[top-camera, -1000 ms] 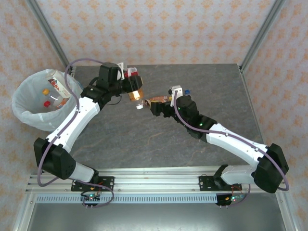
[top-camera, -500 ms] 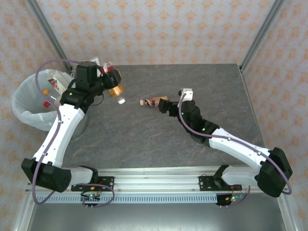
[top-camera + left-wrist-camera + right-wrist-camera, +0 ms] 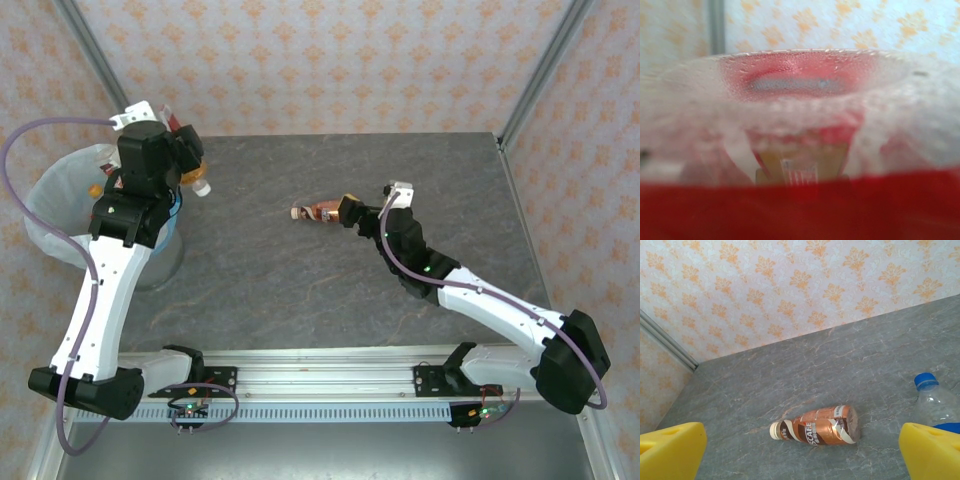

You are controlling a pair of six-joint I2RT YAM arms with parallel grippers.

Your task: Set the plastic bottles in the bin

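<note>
The bag's opening (image 3: 66, 204) is between my left gripper and the far side of the bin, so my gripper needs to swing and turn that way and release the bottle over it.
My left gripper (image 3: 183, 158) is shut on a plastic bottle (image 3: 194, 178) with a red label (image 3: 800, 210), its white cap pointing right; it hangs at the right rim of the bin (image 3: 45, 235). The bin is round, lined with a white bag, and holds bottles (image 3: 100, 186). A brown coffee bottle (image 3: 315, 213) (image 3: 819, 429) lies on its side mid-table, cap to the left. My right gripper (image 3: 349, 212) (image 3: 801, 452) stands open just right of it, with nothing between its yellow fingertips (image 3: 671, 450). A blue-capped bottle (image 3: 935, 407) stands at the right.
The grey marble tabletop (image 3: 330, 290) is bounded by patterned walls at the back and sides. A metal post (image 3: 545, 70) rises at the back right corner. The bin stands off the table's left edge.
My left arm swung left from mid-table to the bin's rim, carrying the bottle. My right gripper drew back slightly from the brown bottle and stays open.
</note>
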